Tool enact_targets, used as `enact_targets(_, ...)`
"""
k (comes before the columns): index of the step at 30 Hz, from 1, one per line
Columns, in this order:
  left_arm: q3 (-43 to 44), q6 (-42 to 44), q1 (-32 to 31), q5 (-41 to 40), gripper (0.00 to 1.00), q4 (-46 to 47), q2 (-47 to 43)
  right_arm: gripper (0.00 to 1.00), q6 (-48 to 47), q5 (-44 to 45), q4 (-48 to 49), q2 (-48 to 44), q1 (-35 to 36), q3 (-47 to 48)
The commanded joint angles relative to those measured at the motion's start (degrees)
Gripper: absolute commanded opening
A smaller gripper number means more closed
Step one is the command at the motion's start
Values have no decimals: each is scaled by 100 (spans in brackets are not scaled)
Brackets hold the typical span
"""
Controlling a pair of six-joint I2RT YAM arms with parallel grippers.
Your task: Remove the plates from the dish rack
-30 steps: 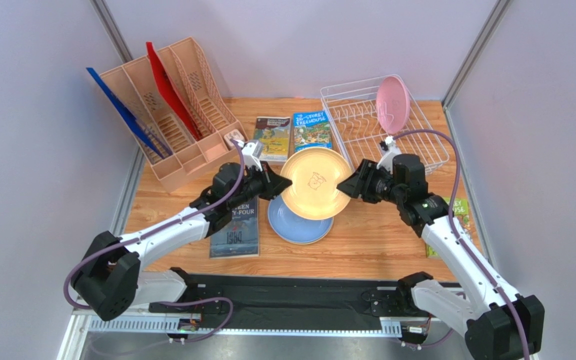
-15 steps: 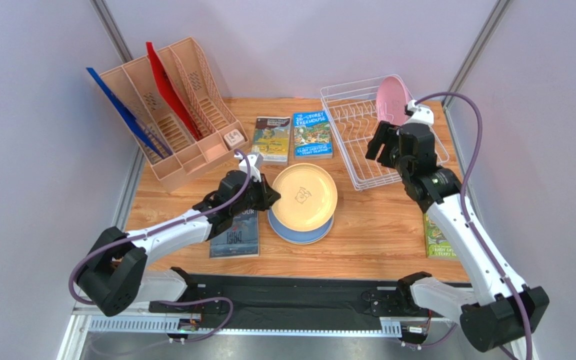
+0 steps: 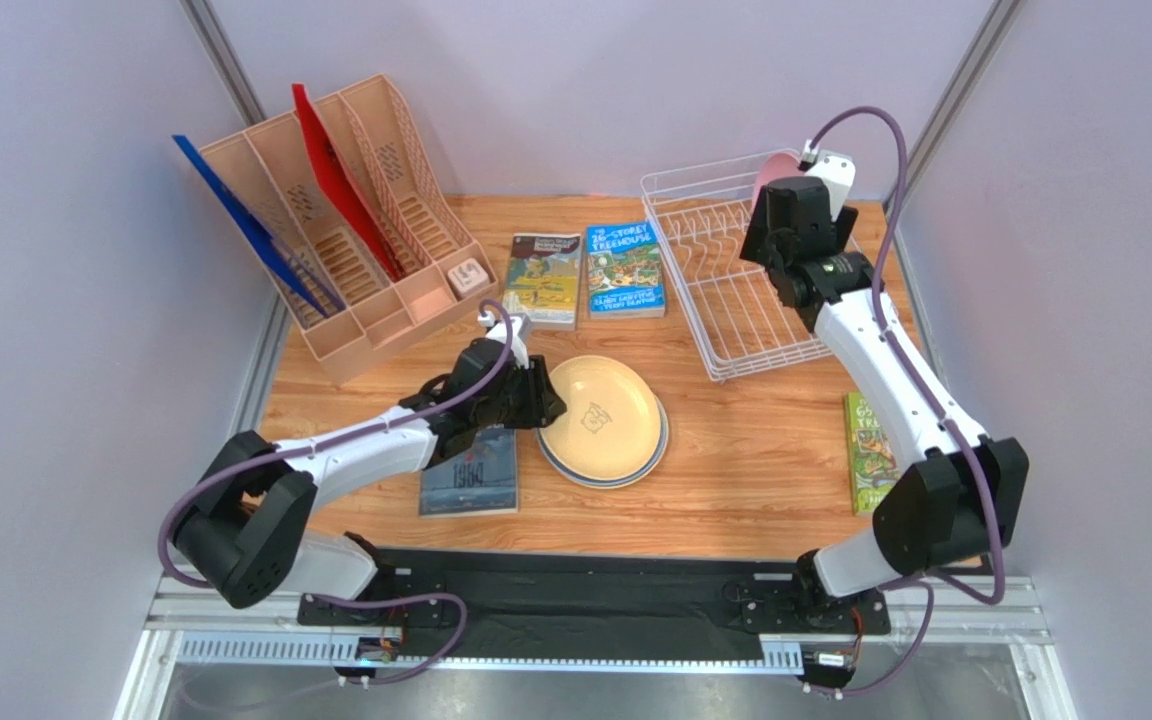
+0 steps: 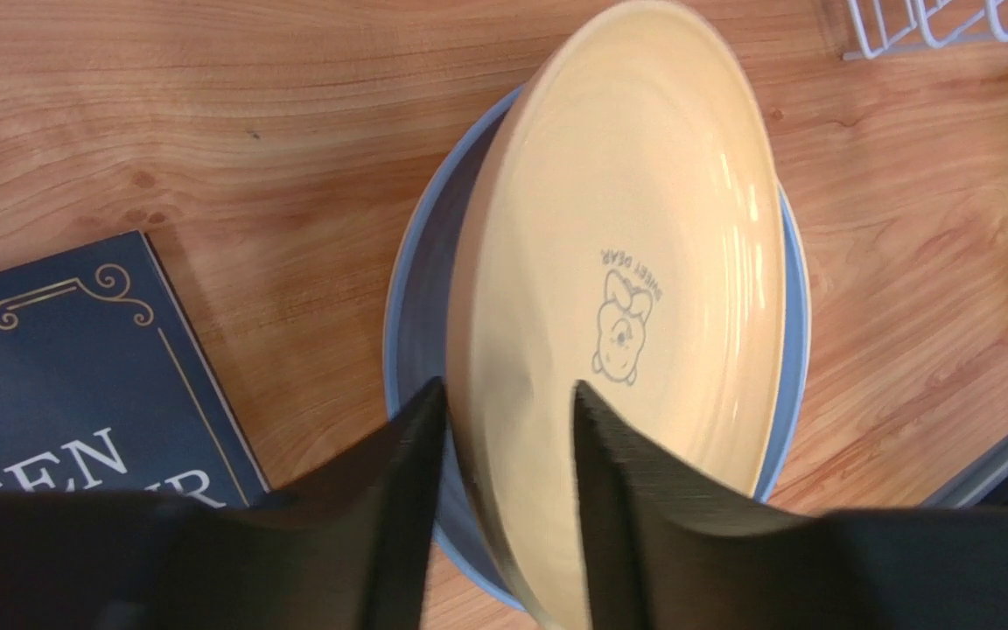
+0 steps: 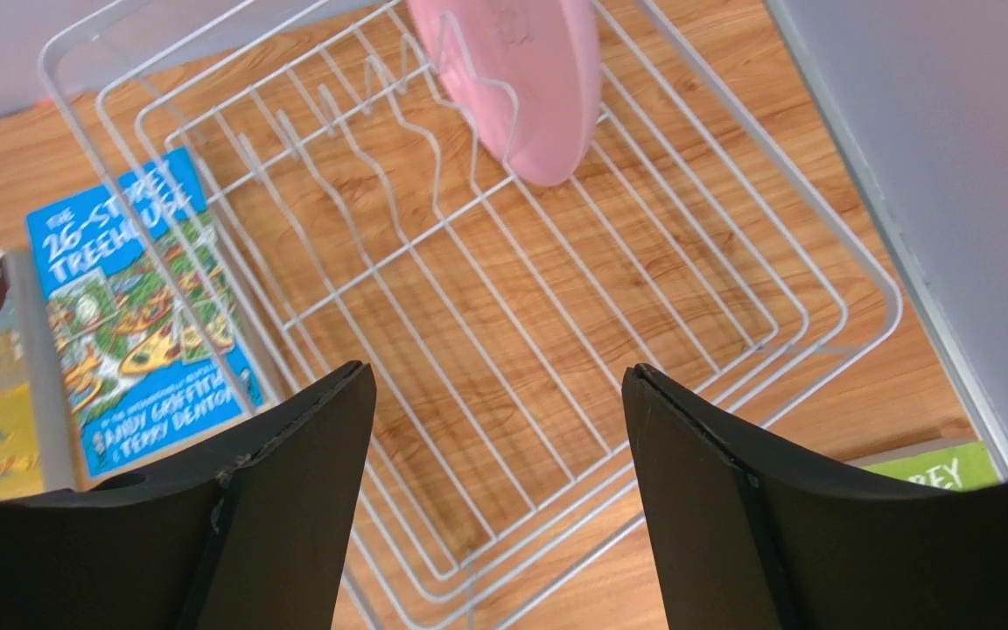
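Observation:
The right gripper moves outward next until its open fingers straddle the pink plate's rim. The pink plate (image 5: 523,79) still stands in the rack, with the plate's near rim (image 5: 584,72) outward of the gripper.
A pale yellow plate (image 3: 605,416) (image 4: 654,263) lies on a light blue plate (image 3: 657,447) (image 4: 417,263) at the table's middle. My left gripper (image 3: 545,402) (image 4: 507,387) is open, its jaws straddling the yellow plate's near rim with a gap on both sides. A pink plate (image 3: 767,170) (image 5: 523,79) stands upright between tines at the far end of the white wire dish rack (image 3: 702,285) (image 5: 851,282). My right gripper (image 3: 781,228) (image 5: 496,370) hangs wide open over the rack's floor, nothing between its fingers, the pink plate just beyond it.
A peach file organiser (image 3: 342,225) with red and blue folders stands at back left, a small white cube (image 3: 464,278) in its front compartment. Two picture books (image 3: 545,278) (image 3: 624,267) lie left of the rack. A dark book (image 3: 470,465) lies under my left wrist, a green book (image 3: 871,450) at right.
The right gripper let go of the yellow plate and swung back over the rack. The left arm lowered the plate onto the blue one and its jaws have parted.

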Motion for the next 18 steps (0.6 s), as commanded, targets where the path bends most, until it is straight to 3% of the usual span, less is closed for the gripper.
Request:
enact_targets(1, 410, 34, -28, 75, 55, -407, 134, 75, -130, 563, 237, 449, -256, 533)
enact_targets(2, 420, 34, -28, 49, 61, -461, 135, 75, -165, 572, 290, 554, -361, 577)
enact_targets(6, 376, 148, -19, -65, 66, -418, -76, 74, -367, 713, 832, 1028, -494, 735)
enact_targets(9, 315, 297, -19, -268, 68, -435, -366, 74, -605, 879, 940, 1510, -573, 1085)
enact_targets(12, 314, 535, -19, -461, 68, -409, -594, 74, -876, 443, 1124, 2143, -792, 1411)
enact_targets(18, 384, 1123, -28, -75, 68, -135, -902, 70, -1903, 589, 1685, 3287, -925, 2255)
